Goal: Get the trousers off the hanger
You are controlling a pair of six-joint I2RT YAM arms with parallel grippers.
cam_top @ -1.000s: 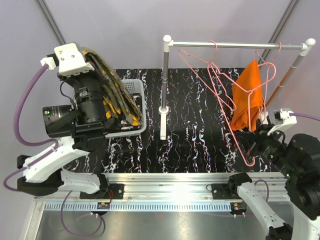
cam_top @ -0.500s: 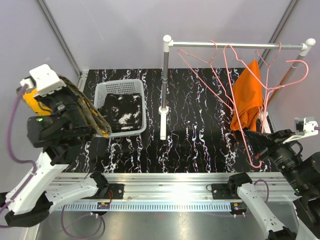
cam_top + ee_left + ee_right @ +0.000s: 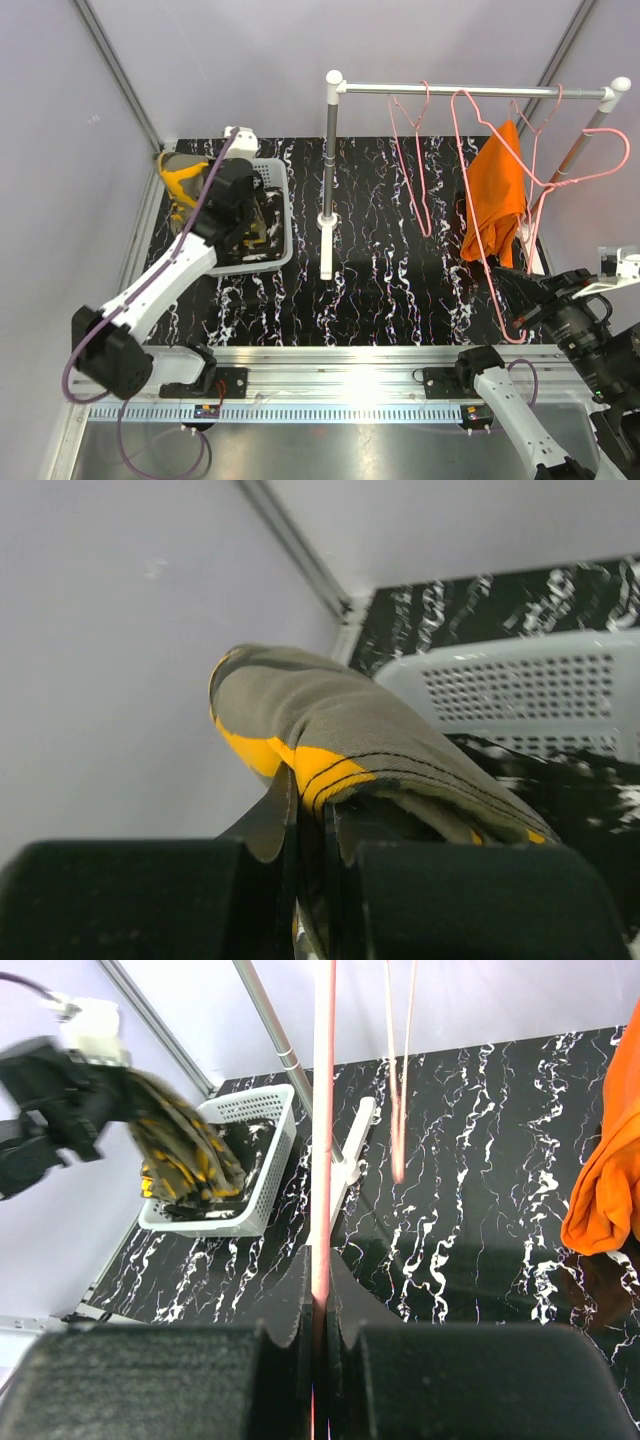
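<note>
My left gripper should next move outward and to the right in the top view, over the inside of the grey basket. Then it should lower the overhanging trousers and release them.
The olive and yellow-orange camouflage trousers (image 3: 183,182) hang over the grey basket (image 3: 283,247) at the far left, with my left gripper (image 3: 207,190) shut on them. Up close, the cloth (image 3: 340,730) is pinched between the left gripper's (image 3: 318,830) jaws. My right gripper (image 3: 508,290), at the near right, is shut on the lower wire of a bare pink hanger (image 3: 470,180); the wire (image 3: 323,1110) runs straight up between the right gripper's (image 3: 322,1285) jaws. The bright orange trousers (image 3: 497,195) hang on another hanger from the rail. Black cloth with white splotches (image 3: 262,1148) lies in the basket (image 3: 262,1100).
A metal rail (image 3: 470,90) on a white post (image 3: 328,180) crosses the back of the black marbled table (image 3: 390,270). A second bare pink hanger (image 3: 415,150) dangles from it. Grey walls close in behind and at the left.
The left arm swung from high at the near left out to the basket, carrying the camouflage trousers. The right arm drew back right, pulling the hanger's lower end with it.
</note>
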